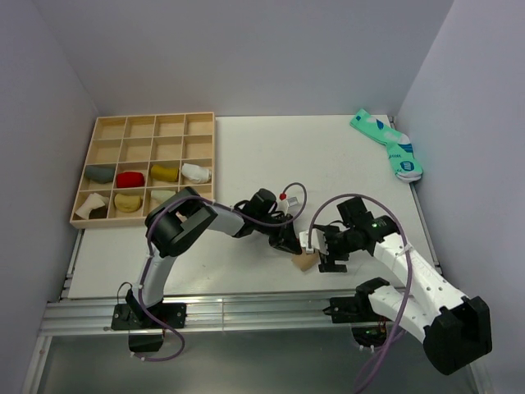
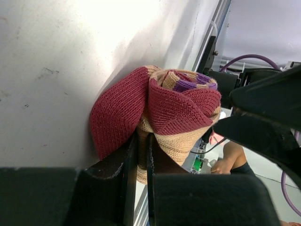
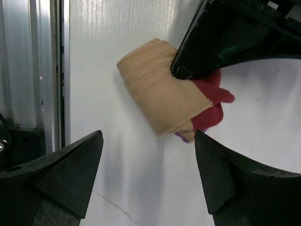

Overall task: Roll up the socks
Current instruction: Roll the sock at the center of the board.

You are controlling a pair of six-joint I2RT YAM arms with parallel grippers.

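Next I should move my right gripper to the left in the top view around the sock bundle's tan end nearest it, which my left gripper's fingers leave uncovered.
The tan sock with maroon toe and striped cuff (image 1: 306, 261) lies rolled into a bundle near the table's front edge. It also shows in the left wrist view (image 2: 164, 108) and the right wrist view (image 3: 160, 94). My left gripper (image 1: 289, 242) is shut on the bundle's tan fabric (image 2: 141, 146) and reaches in from the left (image 3: 225, 33). My right gripper (image 1: 321, 250) is open and empty, its fingertips just short of the bundle (image 3: 148, 136). A plain pale olive-green sock is in the front row of the wooden tray.
A wooden compartment tray (image 1: 148, 123) at the back left holds several rolled socks. A teal and white sock pair (image 1: 390, 146) lies at the back right corner. The metal rail (image 1: 246, 312) runs along the table's front edge, close to the bundle.
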